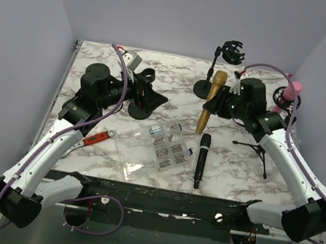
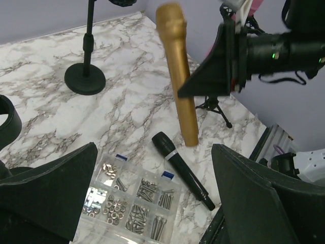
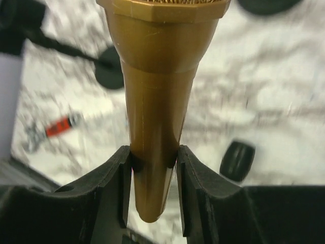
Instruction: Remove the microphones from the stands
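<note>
The gold microphone (image 1: 218, 84) should be tipped flat for release onto the marble (image 1: 214, 164) beside the black microphone, as that part of the marble is empty. My right gripper needs to move back and down to do this.
My right gripper (image 1: 210, 107) is shut on a gold microphone (image 1: 218, 84) and holds it upright and slightly tilted above the table, its lower end clear of the marble. In the right wrist view the fingers (image 3: 120, 189) press both sides of the gold microphone's (image 3: 157, 76) tapered handle. The black stand (image 1: 211, 75) at the back has an empty clip (image 1: 231, 51). My left gripper (image 1: 152, 99) is open and empty, left of the gold microphone (image 2: 180, 76). The left gripper (image 2: 152, 157) hovers over the table.
A black microphone (image 1: 201, 161) lies on the table at front centre. A clear box of screws (image 1: 160, 146) lies to its left. A pink microphone (image 1: 291, 90) sits on a stand at the right, with a small tripod (image 1: 258, 150) base. A red-handled tool (image 1: 95, 139) lies at the left.
</note>
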Tool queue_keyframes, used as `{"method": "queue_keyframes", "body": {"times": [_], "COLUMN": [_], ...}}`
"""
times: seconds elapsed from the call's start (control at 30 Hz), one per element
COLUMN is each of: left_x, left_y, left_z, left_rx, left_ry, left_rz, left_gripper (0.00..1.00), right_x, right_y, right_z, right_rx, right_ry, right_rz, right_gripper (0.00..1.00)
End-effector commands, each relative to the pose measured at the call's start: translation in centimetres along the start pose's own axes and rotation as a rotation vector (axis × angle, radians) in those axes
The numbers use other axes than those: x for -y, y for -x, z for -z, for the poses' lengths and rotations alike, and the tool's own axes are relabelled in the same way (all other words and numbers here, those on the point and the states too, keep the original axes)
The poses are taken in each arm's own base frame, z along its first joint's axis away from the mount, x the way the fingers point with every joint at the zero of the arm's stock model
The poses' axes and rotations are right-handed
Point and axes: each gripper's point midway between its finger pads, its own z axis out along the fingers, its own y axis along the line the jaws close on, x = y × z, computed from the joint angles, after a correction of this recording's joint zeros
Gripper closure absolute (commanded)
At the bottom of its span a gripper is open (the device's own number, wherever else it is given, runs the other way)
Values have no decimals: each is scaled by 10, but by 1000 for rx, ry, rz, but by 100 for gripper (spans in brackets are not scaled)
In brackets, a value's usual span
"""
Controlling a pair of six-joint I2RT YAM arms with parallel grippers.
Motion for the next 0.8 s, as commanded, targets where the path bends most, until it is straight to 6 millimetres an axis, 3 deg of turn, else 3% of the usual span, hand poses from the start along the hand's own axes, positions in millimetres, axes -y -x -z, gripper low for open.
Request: {"method": "queue_keyframes", "body": {"times": [0.0, 0.1, 0.33, 0.47, 0.6, 0.77], "left_x": [-9, -12, -15, -14, -13, -12], "left_y": [-14, -18, -24, -27, -28, -27], "left_z": [-9, -13, -17, -20, -21, -20], "left_rx": [-37, -51, -70, -83, -86, -85], "left_ry": [22, 29, 32, 22, 16, 17], "left_rz": [0, 6, 15, 26, 30, 26], "left_gripper": [1, 1, 1, 1, 2, 1], "right_x": [-4, 14, 84, 101, 117, 124], "right_y": [-75, -109, -178, -208, -228, -237], "right_z": [22, 28, 53, 62, 65, 61], "right_rx": [-199, -282, -397, -458, -514, -543], "right_ry": [0, -82, -411, -491, -564, -603], "right_rz": [-26, -30, -113, -162, -158, -155], "right_gripper": [99, 99, 99, 99, 99, 99]}}
